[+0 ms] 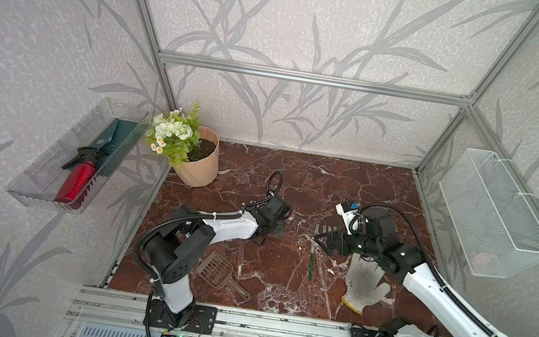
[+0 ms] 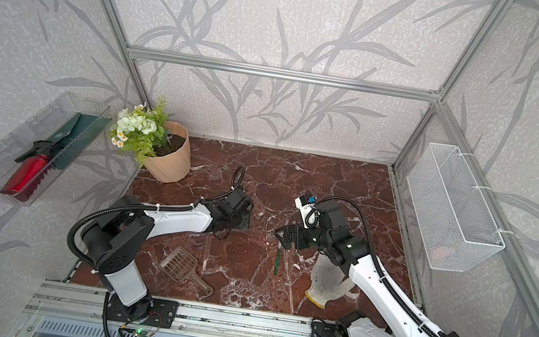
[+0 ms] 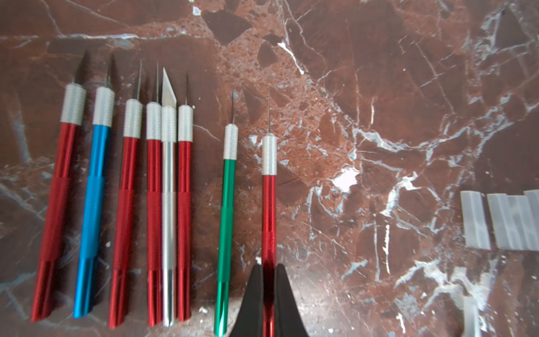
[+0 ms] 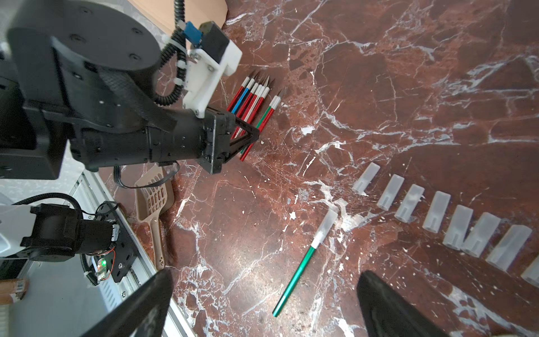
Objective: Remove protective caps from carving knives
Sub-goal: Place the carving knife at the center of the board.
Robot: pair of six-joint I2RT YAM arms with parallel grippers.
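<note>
The left gripper needs to go down next onto the bare marble (image 3: 252,221) beside the uncapped green knife and let go of the red handle there, because that spot continues the uncapped row.
My left gripper (image 3: 269,267) is shut on the handle of a red carving knife (image 3: 269,204) with a bare tip. It sits at the end of a row of several uncapped carving knives (image 3: 128,204), beside a green one (image 3: 226,218). My right gripper (image 4: 265,272) stands open above the marble, nothing between its fingers. Just ahead of it lies a green carving knife (image 4: 300,268) with a protective cap (image 4: 328,224) still on its tip, also seen in both top views (image 1: 311,264) (image 2: 278,259). Several loose protective caps (image 4: 437,214) lie in a row nearby.
A brown slotted scoop (image 1: 220,272) lies front left and a white work glove (image 1: 365,281) under the right arm. A flower pot (image 1: 200,162) stands back left. A wire basket (image 1: 496,214) and a clear tray (image 1: 41,186) hang on the side walls.
</note>
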